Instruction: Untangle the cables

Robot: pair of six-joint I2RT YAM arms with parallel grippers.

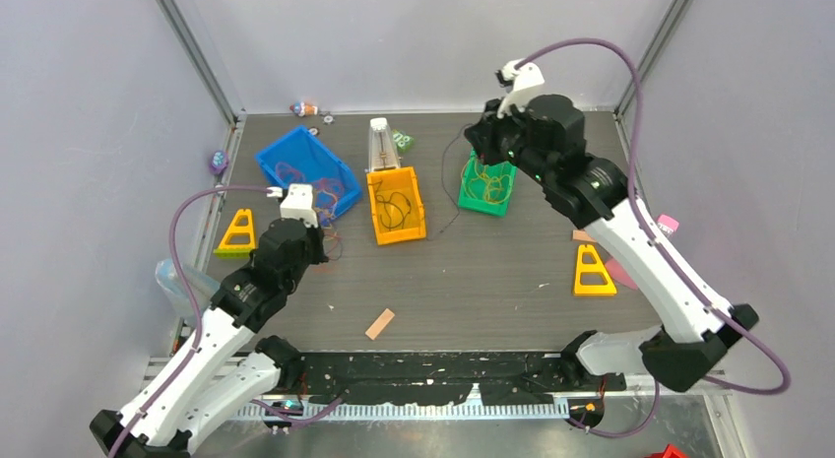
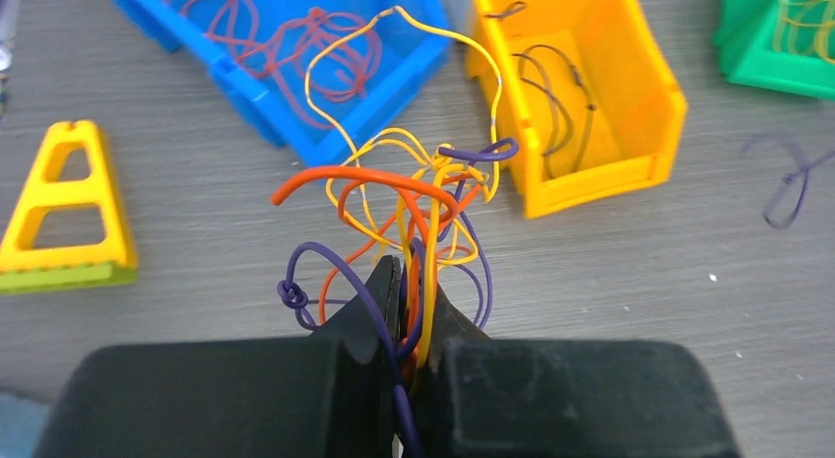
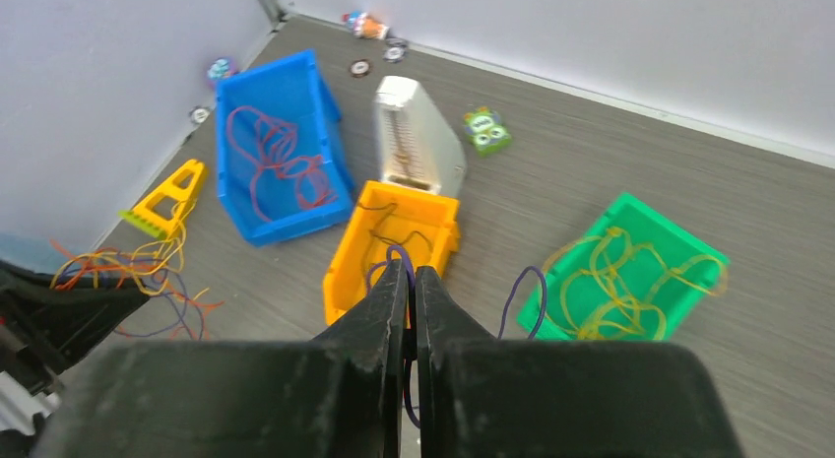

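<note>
The purple cable needs to go with my right gripper to the left in the top view and down over the orange bin [image 1: 418, 197] [image 3: 392, 239] for release, since dark cables lie there.
My left gripper [image 2: 414, 276] is shut on a tangle of cables [image 2: 394, 192] in orange, yellow and purple, whose loops fan out above the table in front of the blue bin [image 2: 266, 113]. In the top view this gripper [image 1: 320, 236] sits just below that bin. My right gripper [image 3: 411, 271] is shut on a single purple cable [image 3: 522, 291] and is raised over the green bin [image 1: 489, 207]; the strand [image 1: 445, 172] hangs down to the table. Red cables lie in the blue bin, dark ones in the orange bin [image 1: 418, 197], yellow ones in the green bin [image 3: 640, 207].
Two yellow triangular blocks [image 1: 237, 231] [image 1: 594, 271] stand at the left and right. A white upright object [image 1: 382, 145] is behind the orange bin, with small toys [image 1: 305, 108] along the back wall. A tan strip [image 1: 379, 323] lies near the front.
</note>
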